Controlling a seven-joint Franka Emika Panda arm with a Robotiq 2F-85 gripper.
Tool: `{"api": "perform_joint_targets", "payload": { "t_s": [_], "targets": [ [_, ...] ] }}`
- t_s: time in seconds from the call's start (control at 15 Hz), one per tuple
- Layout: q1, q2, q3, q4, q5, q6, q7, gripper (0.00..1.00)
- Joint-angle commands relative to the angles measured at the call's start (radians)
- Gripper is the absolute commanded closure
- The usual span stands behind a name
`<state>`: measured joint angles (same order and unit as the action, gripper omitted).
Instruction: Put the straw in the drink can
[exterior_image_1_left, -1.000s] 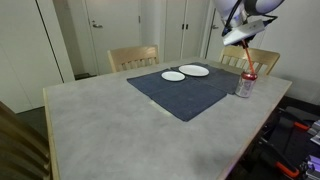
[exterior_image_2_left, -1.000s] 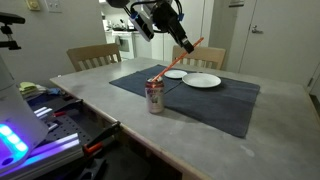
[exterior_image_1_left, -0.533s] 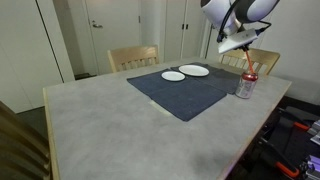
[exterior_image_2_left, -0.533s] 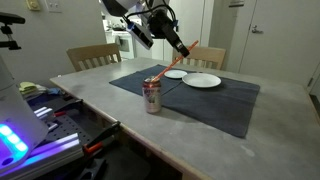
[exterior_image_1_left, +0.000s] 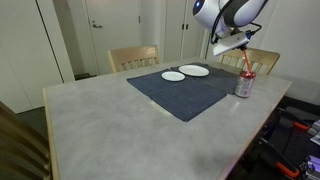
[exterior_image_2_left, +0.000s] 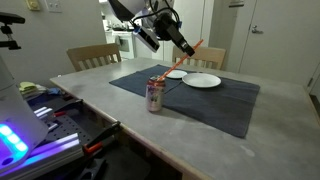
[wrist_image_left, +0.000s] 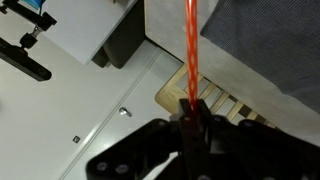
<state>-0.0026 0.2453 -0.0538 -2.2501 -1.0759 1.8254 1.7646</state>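
Observation:
The straw leans far to one side, so the gripper should next swing up and over the drink can's top (exterior_image_2_left: 156, 81), tilt the straw toward upright and release it there.
The drink can (exterior_image_1_left: 244, 85) is silver with red markings and stands upright near the table edge, beside the dark mat; it also shows in an exterior view (exterior_image_2_left: 154, 96). My gripper (exterior_image_1_left: 238, 45) hangs above the can, shut on the upper part of the red straw (exterior_image_1_left: 247, 62). The straw slants down from the fingers (exterior_image_2_left: 188, 47), and its lower end (exterior_image_2_left: 164, 75) is at the can's top. I cannot tell if the tip is inside the opening. In the wrist view the straw (wrist_image_left: 191, 50) runs straight out from the shut jaws (wrist_image_left: 194, 108); the can is hidden there.
Two white round plates (exterior_image_1_left: 173, 76) (exterior_image_1_left: 194, 70) lie at the far end of the dark blue mat (exterior_image_1_left: 190, 92) on the grey table (exterior_image_1_left: 100, 120). Wooden chairs (exterior_image_1_left: 133, 57) (exterior_image_1_left: 262, 60) stand behind the table. The can is close to the table's edge.
The arm has tilted a little, with the gripper staying almost in place above the can. The straw leans about as before, with its lower end staying by the can's top.

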Motion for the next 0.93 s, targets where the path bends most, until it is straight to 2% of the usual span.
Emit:
{"api": "perform_joint_targets", "payload": {
  "t_s": [0.0,0.2,0.53,0.87],
  "targets": [
    [0.003,0.031,0.007,0.052,0.033,-0.071,0.015,0.98],
    [0.009,0.016,0.013,0.049,0.077,-0.114,0.051,0.98],
    [0.015,0.005,0.036,0.042,0.169,-0.085,0.002,0.98],
    [0.044,0.003,0.039,0.032,0.169,-0.121,0.1,0.98]
  ]
}}
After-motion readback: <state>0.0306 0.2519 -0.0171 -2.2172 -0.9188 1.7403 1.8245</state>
